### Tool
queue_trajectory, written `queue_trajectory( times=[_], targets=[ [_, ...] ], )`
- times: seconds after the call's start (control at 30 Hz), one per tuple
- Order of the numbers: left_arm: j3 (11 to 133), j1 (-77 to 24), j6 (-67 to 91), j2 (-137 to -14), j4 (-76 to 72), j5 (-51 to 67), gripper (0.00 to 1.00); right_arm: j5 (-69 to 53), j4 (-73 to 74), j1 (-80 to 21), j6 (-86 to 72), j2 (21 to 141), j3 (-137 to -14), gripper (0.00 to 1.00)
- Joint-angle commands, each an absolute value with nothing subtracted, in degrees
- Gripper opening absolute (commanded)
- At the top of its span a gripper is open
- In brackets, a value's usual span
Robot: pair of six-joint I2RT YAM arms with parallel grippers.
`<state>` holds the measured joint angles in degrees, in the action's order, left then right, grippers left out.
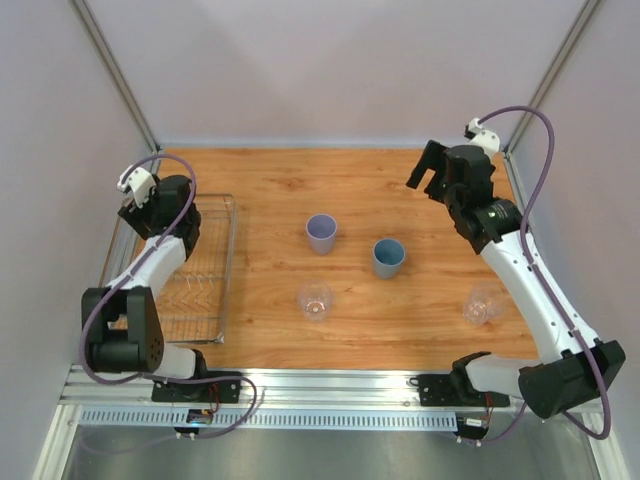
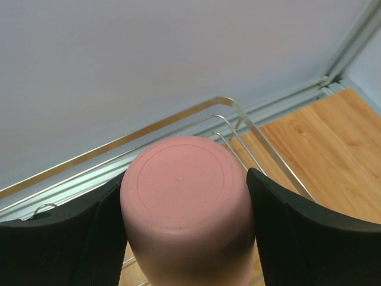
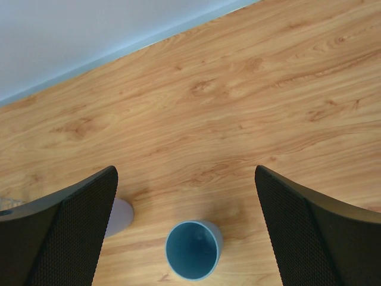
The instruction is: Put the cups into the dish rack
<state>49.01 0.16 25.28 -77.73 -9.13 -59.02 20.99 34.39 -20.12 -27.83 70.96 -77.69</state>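
Observation:
My left gripper turns square to the dish rack's rim next, lowers and releases. The dish rack's far corner (image 2: 230, 119) lies below, its rim angled behind the pink cup (image 2: 184, 196).
The silver wire dish rack (image 1: 207, 288) lies at the table's left. My left gripper (image 1: 137, 207) is over its far left corner, shut on the pink cup (image 2: 184, 196), whose flat bottom faces the wrist camera. The arm hides that cup in the top view. The rack's rim (image 2: 262, 143) shows just behind the cup. The lavender cup (image 1: 321, 233) and the blue cup (image 1: 388, 257) stand upright mid-table. One clear cup (image 1: 314, 300) stands nearer, and another (image 1: 482, 303) stands at the right. My right gripper (image 1: 428, 170) is open, raised above and beyond the blue cup (image 3: 192, 250), with the lavender cup (image 3: 119, 215) at its left.
Grey walls close the back and both sides. A metal rail (image 1: 330, 385) runs along the near edge with both arm bases. The right arm's forearm (image 1: 525, 270) passes close by the right clear cup.

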Motion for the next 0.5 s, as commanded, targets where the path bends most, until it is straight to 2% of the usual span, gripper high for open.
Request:
queue_trajectory(
  times=[0.0,0.1,0.23,0.33,0.47],
  targets=[
    [51.8,1.8,25.8,-83.6,-17.0,-65.6,0.45,21.1,28.8,-19.4,-26.1,71.6,-75.6,1.0],
    [54.2,2.4,30.4,-88.1,-14.0,-66.4,0.45,23.6,25.0,-19.2,-25.2,71.5,-74.1,1.0],
    [58.0,3.4,44.5,-92.8,-4.9,-70.6,0.45,23.9,21.4,-18.0,-24.2,73.1,-73.2,1.0],
    [62.8,4.3,55.9,-97.8,5.5,-72.3,0.45,23.4,21.3,-16.8,-23.4,75.1,-74.4,1.0],
    [71.3,4.8,72.5,-105.3,27.3,-78.0,0.41,22.9,23.4,-15.7,-23.0,79.2,-78.4,1.0]
  ],
)
